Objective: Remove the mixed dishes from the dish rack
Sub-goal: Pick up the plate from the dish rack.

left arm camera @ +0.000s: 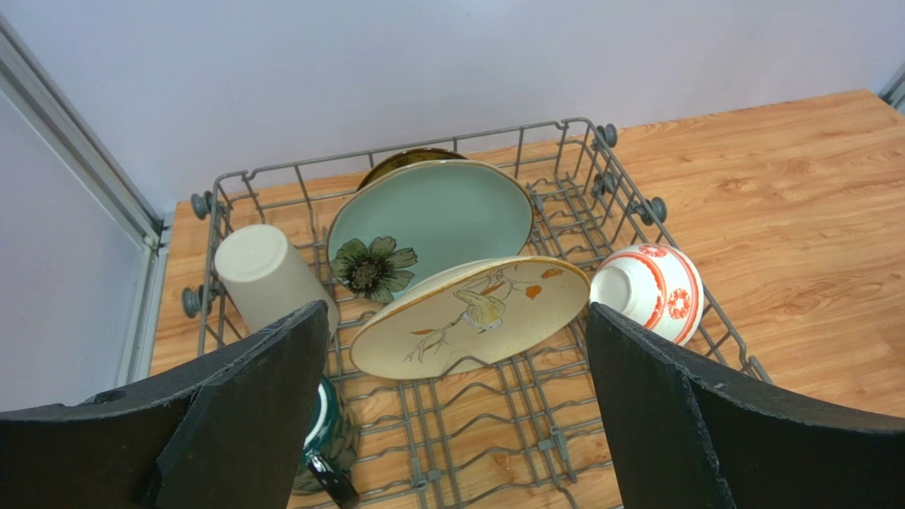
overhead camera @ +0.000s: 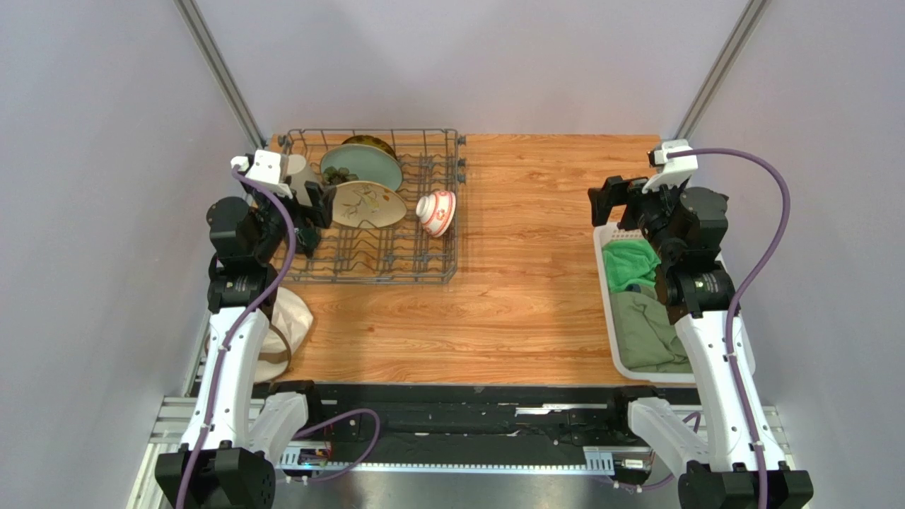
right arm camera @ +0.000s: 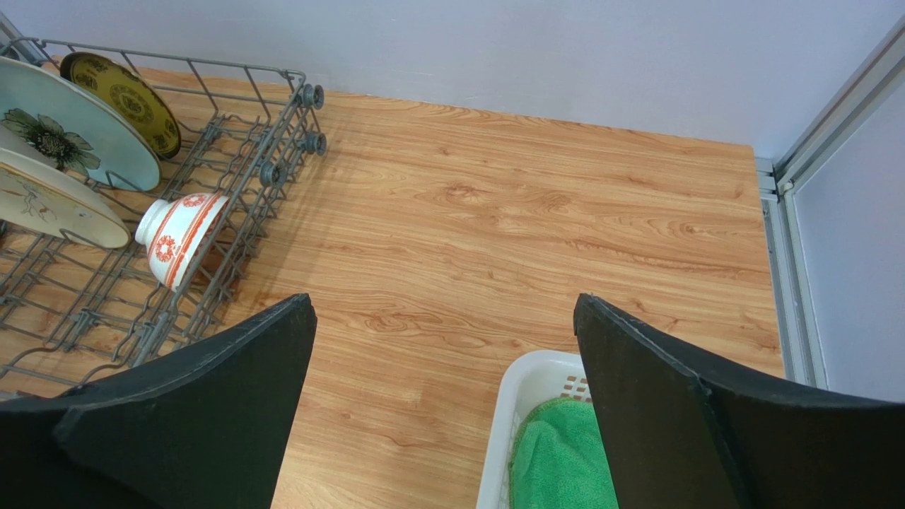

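The upper rim of the cream plate is below my left gripper and to its right in the top view. My left gripper will turn and go down onto that rim next.
The grey wire dish rack (overhead camera: 319, 270) stands at the far left. In it the pale green flowered plate (left arm camera: 446, 212), the cream plate (left arm camera: 473, 313) and the yellow-and-dark patterned plate (left arm camera: 409, 159) lean on edge. The red-and-white bowl (left arm camera: 650, 292) lies on its side at the right. The beige cup (left arm camera: 271, 278) and dark green mug (left arm camera: 324, 435) are at the left. My left gripper (left arm camera: 457, 310) is open and empty over the rack's near left part. My right gripper (right arm camera: 444, 302) is open and empty above the table, by the basket's far end.
A white slotted basket (overhead camera: 611, 308) with green cloths (overhead camera: 629, 265) lies along the right edge, under my right arm. A pale rounded object (overhead camera: 289, 321) sits at the near left beside my left arm. Walls close in the back and both sides.
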